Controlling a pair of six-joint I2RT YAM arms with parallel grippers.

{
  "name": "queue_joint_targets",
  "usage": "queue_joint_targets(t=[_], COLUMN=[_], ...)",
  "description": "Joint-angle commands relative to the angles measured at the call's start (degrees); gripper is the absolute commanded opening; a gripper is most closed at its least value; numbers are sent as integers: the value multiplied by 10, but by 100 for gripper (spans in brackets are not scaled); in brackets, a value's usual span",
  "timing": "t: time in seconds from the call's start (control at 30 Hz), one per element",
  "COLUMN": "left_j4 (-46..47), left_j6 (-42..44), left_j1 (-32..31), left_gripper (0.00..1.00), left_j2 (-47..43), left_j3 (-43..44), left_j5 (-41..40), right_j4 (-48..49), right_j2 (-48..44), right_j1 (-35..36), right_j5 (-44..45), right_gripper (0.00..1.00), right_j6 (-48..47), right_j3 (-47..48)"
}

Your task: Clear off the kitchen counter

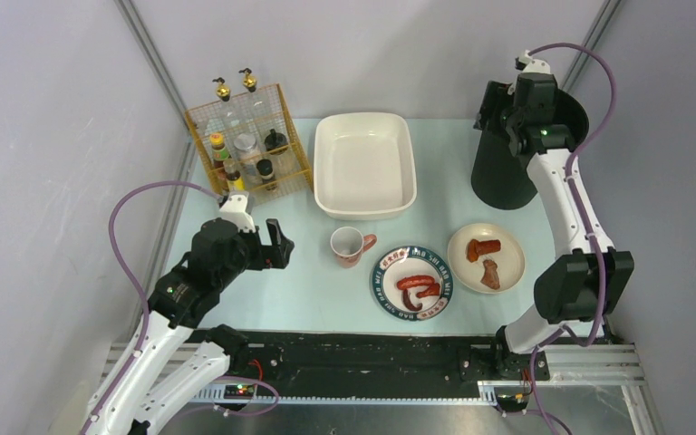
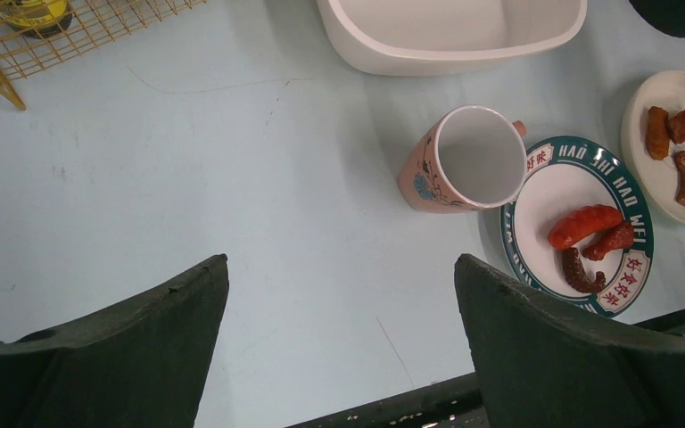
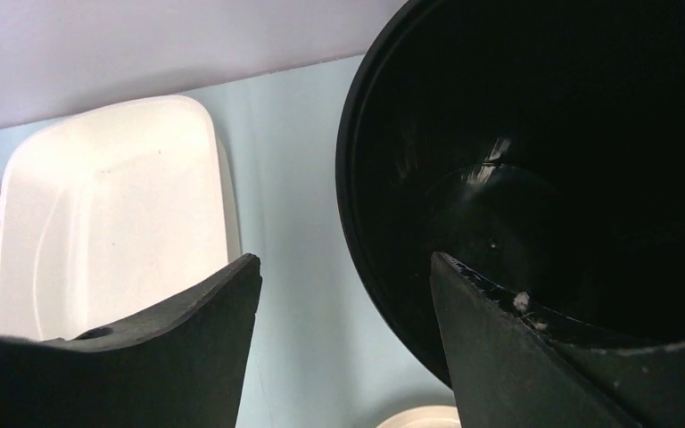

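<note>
Next, my right gripper lowers onto the black bin's rim on the basin side, which lies below it and already runs between its open fingers.
The pale mint-blue kitchen counter (image 1: pixel 263 299) holds a pink mug (image 1: pixel 349 246), a green-rimmed plate (image 1: pixel 390 292) with sausages (image 1: pixel 417 286), and a cream plate (image 1: pixel 507 267) with meat pieces (image 1: pixel 486 261). My left gripper (image 1: pixel 275 245) is open and empty, left of the mug; the left wrist view shows the mug (image 2: pixel 464 160) and both plates ahead of its jaws (image 2: pixel 339 285). My right gripper (image 1: pixel 494 113) is open and empty, high over the left rim of the black bin (image 1: pixel 507 177); the right wrist view looks into the bin (image 3: pixel 571 178).
A white rectangular basin (image 1: pixel 364 122) sits at the back centre, and shows in the right wrist view (image 3: pixel 107 205). A yellow wire rack (image 1: pixel 207 122) with several bottles stands at the back left. Grey rails frame the counter; walls close in on three sides.
</note>
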Motion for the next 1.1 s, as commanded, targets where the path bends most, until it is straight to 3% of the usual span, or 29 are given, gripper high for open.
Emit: queue_joint_targets(t=[0.0, 0.23, 0.53, 0.87, 1.07], left_j4=[5, 5, 6, 5, 5], left_j6=[-2, -1, -2, -1, -2], left_j1=[-3, -3, -3, -2, -2], left_gripper=[100, 100, 100, 100, 100], left_j2=[-3, -5, -7, -9, -9], left_j3=[2, 2, 2, 1, 1], left_j5=[-2, 0, -2, -3, -3], right_j4=[38, 18, 5, -1, -4], right_j2=[14, 49, 77, 75, 73], right_j1=[-2, -3, -3, -2, 4], right_j5=[-18, -18, -15, -27, -32], right_gripper=[73, 69, 56, 34, 16], right_j6=[-27, -45, -41, -36, -29], right_j3=[20, 44, 60, 63, 62])
